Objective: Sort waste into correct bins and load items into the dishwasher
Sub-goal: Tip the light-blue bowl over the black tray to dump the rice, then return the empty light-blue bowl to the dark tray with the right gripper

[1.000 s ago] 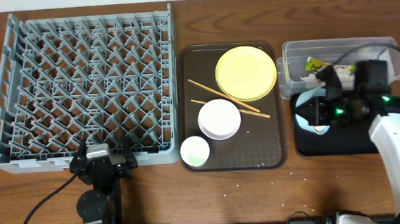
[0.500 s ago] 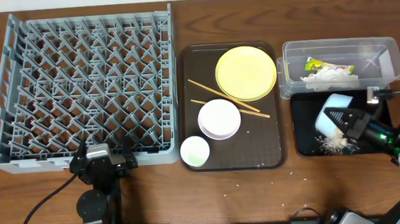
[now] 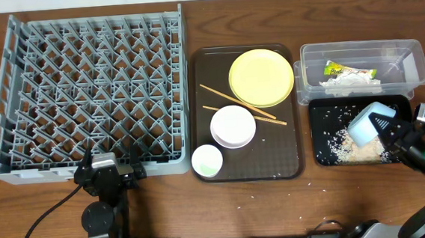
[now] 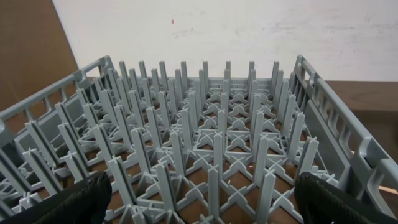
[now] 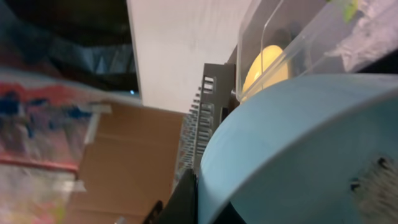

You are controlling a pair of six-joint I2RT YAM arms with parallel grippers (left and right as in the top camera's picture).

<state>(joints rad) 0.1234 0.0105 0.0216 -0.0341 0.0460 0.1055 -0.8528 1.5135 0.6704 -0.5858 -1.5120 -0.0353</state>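
Observation:
The right gripper next levels the bowl, carries it left in the overhead view to the serving tray's empty near corner (image 3: 279, 155), lowers it and releases it.
My right gripper (image 3: 393, 131) is shut on the rim of the light blue bowl (image 3: 369, 123) and holds it tipped on its side over the black tray (image 3: 322, 152). Loose rice (image 3: 349, 145) lies in that tray. The bowl fills the lower right of the right wrist view (image 5: 311, 149). The clear tub (image 3: 410, 54) holds a yellow-green wrapper (image 3: 336, 69) and white paper (image 3: 351, 84). The yellow plate (image 3: 260, 76), chopsticks (image 3: 234, 102), white bowl (image 3: 232, 126) and small cup (image 3: 206, 160) sit on the brown serving tray (image 3: 290, 158). My left gripper (image 3: 105, 170) is open at the near edge of the grey rack (image 3: 90, 90).
A few rice grains lie on the wooden table in front of the serving tray (image 3: 252, 199). The left wrist view looks across the rack's upright pegs (image 4: 211, 143) toward a white wall.
My right gripper has swung the blue bowl from the black tray's left part to its right part, tipping it. Much more rice now lies in the tray.

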